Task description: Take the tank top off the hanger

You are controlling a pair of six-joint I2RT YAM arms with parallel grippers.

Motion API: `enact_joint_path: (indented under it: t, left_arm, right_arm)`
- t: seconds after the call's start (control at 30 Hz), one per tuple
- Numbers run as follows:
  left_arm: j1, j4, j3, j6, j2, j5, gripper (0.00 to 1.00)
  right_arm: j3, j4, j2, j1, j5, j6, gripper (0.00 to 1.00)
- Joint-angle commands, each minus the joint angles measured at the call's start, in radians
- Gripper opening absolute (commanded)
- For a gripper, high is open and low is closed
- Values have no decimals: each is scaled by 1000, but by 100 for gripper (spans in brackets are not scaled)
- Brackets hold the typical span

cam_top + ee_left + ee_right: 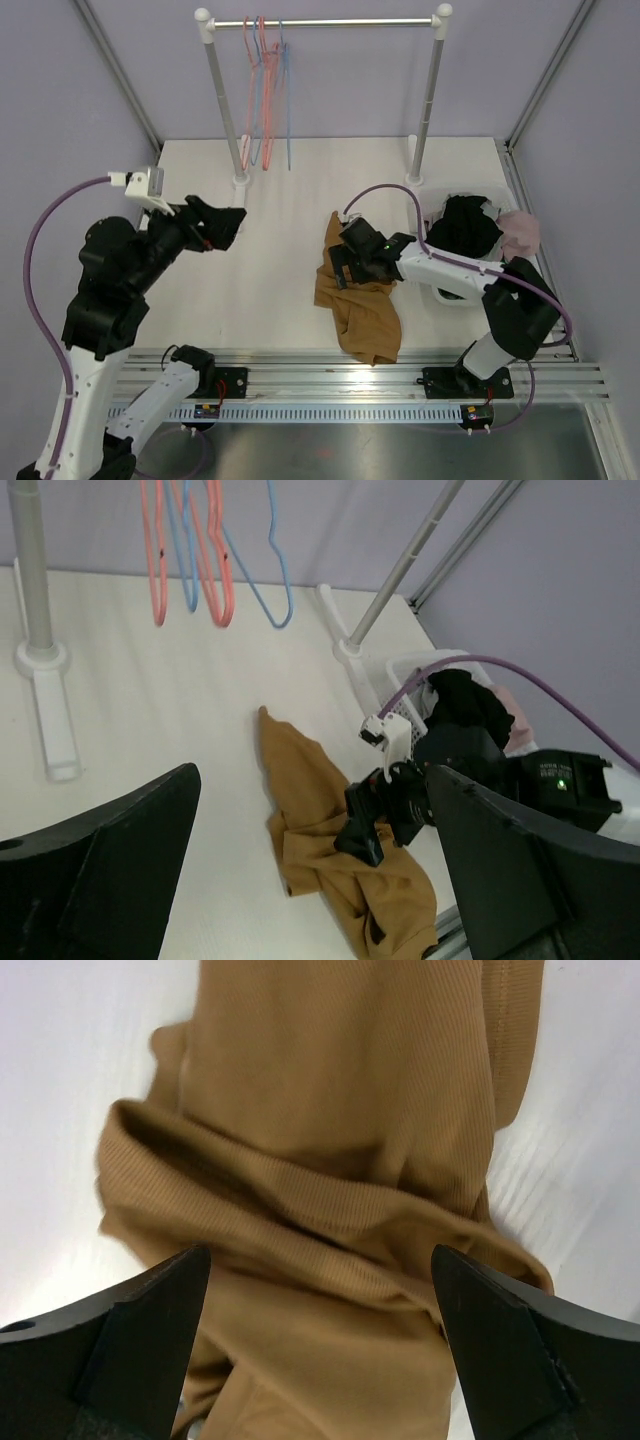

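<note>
Next, my right gripper lowers its open fingers over the raised fold across the tank top's middle [350, 283] [320, 1252], since the fold lies below and runs between them.
A tan tank top [362, 308] lies crumpled on the white table, off any hanger; it also shows in the left wrist view [330, 830] and fills the right wrist view [340, 1210]. My right gripper [338, 268] is open just above the garment's middle, jaws spread wide over a fold. My left gripper [228, 222] is open and empty, raised at the left of the table, far from the cloth. Pink and blue empty hangers [265, 90] hang on the rail at the back, also in the left wrist view [205, 550].
A white basket [437, 292] at the right holds black clothing [468, 228] and a pink item [520, 232]. The rack's two posts [424, 100] stand on the table at the back. A metal rail [380, 378] runs along the near edge.
</note>
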Motion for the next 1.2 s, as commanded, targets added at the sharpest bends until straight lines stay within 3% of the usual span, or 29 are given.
enact_joint_path:
  t: [0.0,0.1,0.23,0.33,0.37,0.4,0.47,0.63,0.87,1.0,1.17]
  left_arm:
    - [-5,-18,-111,33,-109,-71,99]
    - [-3,-72,-159,60,-204,-77,99]
    - [-3,-164,-192,125,-302,-54,99]
    - [-3,-219,-225,221,-376,-16,99]
    - [-3,-219,-245,247,-401,-42,99]
    - [-3,-209,-271,254,-424,-62,99]
    - [-5,-184,-322,225,-493,-141,99]
    - [-6,-74,-449,180,-640,-172,99]
    - [-6,-41,-520,122,-649,-275,99]
    - [-6,-48,-524,111,-651,-303,99]
    - [-6,-49,-534,102,-689,-327,99]
  right_arm:
    - [59,6,93,17,123,9,99]
    - [53,34,163,17,85,14,100]
    - [53,49,222,34,73,19,88]
    - [52,42,223,37,97,11,45]
    - [47,42,197,37,103,8,18]
    - [48,39,180,37,109,3,0]
    - [55,13,106,39,146,6,0]
    - [146,-140,-59,37,267,-10,0]
    - [395,-412,-209,19,499,-53,0]
    - [616,-547,-237,-29,596,-82,0]
    - [785,-623,-257,-220,633,-159,0]
